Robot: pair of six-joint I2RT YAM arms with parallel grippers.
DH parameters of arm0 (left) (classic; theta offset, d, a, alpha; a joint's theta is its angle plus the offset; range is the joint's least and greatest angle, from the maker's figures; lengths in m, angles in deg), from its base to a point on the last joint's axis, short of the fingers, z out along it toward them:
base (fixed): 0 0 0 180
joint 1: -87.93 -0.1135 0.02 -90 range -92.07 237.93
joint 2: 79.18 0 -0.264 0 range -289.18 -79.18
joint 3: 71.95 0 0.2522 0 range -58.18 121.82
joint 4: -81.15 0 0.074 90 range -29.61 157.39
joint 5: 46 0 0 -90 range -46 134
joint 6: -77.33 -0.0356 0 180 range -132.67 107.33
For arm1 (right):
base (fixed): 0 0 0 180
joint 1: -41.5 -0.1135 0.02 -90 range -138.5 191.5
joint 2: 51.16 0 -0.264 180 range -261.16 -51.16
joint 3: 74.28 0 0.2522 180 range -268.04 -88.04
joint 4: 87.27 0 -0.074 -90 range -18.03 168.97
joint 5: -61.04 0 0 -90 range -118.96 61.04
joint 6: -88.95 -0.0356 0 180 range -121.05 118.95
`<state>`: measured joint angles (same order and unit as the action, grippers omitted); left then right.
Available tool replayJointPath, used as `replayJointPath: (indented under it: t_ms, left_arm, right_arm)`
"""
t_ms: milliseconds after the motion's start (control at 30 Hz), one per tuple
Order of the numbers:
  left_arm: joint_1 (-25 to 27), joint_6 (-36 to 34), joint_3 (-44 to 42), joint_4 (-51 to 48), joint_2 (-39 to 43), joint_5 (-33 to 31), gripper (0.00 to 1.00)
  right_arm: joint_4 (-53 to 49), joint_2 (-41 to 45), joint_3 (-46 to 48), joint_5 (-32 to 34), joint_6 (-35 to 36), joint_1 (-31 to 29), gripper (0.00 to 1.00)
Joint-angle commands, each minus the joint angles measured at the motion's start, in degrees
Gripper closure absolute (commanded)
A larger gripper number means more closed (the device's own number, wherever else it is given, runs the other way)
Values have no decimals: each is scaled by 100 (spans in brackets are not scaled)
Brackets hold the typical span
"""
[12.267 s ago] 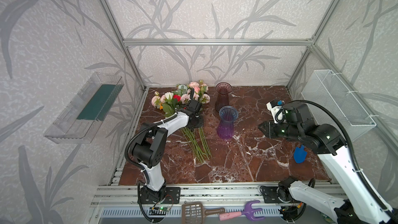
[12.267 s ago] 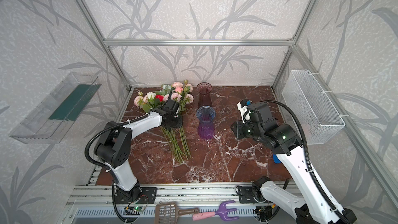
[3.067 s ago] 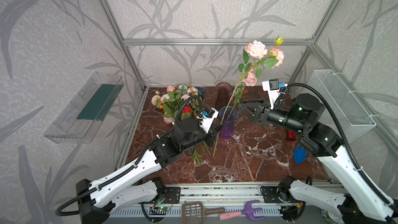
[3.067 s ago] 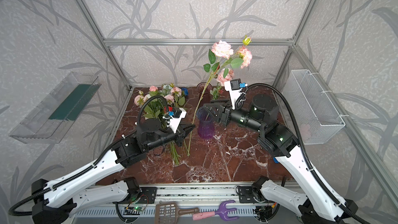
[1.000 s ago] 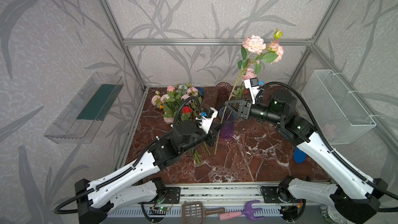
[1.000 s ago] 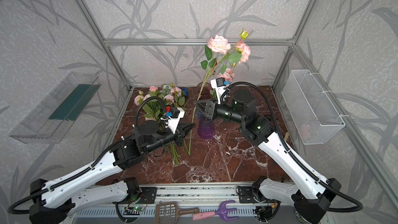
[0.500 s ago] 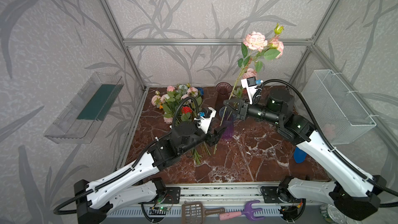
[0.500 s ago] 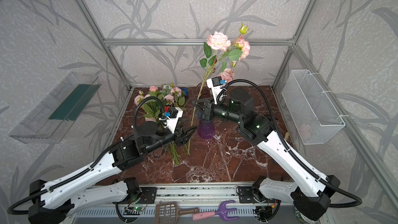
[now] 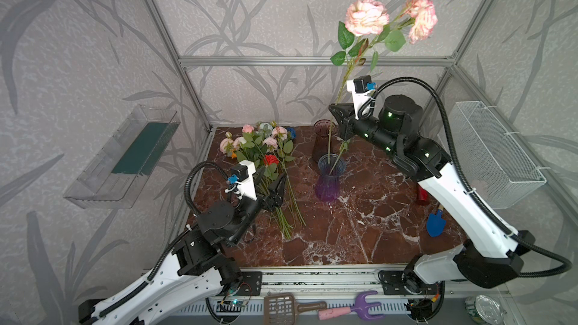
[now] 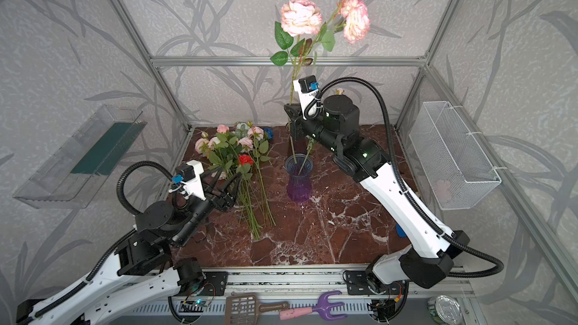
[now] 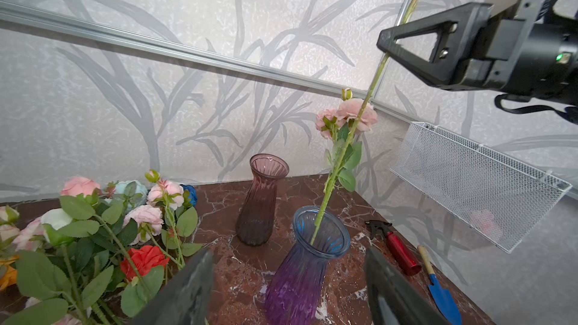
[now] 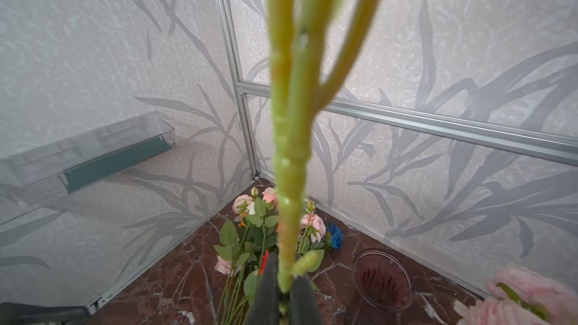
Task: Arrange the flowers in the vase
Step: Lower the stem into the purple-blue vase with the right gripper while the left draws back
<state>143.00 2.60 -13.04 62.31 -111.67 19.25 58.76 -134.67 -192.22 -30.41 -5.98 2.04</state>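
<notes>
The stem's bottom end is inside the blue vase. My right gripper will tip downward, lower to the vase's opening (image 9: 332,163) and then release the green stem.
A tall pink flower (image 9: 366,20) stands nearly upright, its green stem (image 12: 289,167) pinched in my right gripper (image 9: 334,111), which is shut on it high above the table. The stem's foot sits inside the mouth of the blue-and-purple vase (image 9: 328,179), as the left wrist view shows at the vase (image 11: 300,276). My left gripper (image 9: 272,180) hangs open and empty, left of the vase and over the stems of the pile. Another pink flower already stands in the vase; the rest (image 9: 262,154) lie in a bunch at the back left: pink, white, pale blue, red and blue blooms.
A dark maroon vase (image 9: 322,140) stands behind the blue one. A red spray bottle (image 11: 402,253) and a blue trowel (image 9: 435,222) lie at the right. On the right wall hangs a wire basket (image 9: 497,154), on the left wall a clear shelf (image 9: 125,157).
My left gripper has let go of the stem, opened and drawn back left. The right gripper has shut on the stem and raised it; its foot now stands in the vase.
</notes>
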Motion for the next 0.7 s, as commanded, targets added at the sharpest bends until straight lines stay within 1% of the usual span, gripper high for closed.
replayJointPath:
  t_ms: [0,167,433,500,600,667]
  left_arm:
    - [21,117,-68,-250,65,-350,24]
    - [21,65,-79,-255,38,-374,24]
    - [21,10,-162,-186,-187,-414,23]
    - [15,40,-231,-132,-188,-407,23]
    - [13,39,-298,-129,-153,-421,23]
    - [13,29,-315,-194,-133,-442,23]
  right_arm:
    - [-237,-119,-165,171,301,108,99]
    - [-208,-70,501,300,149,154,99]
    - [-90,-33,1737,335,-283,141,95]
    - [-40,-28,1947,410,-338,145,93]
    - [52,-15,2183,461,-397,147,86]
    - [52,-9,2280,499,-422,141,85]
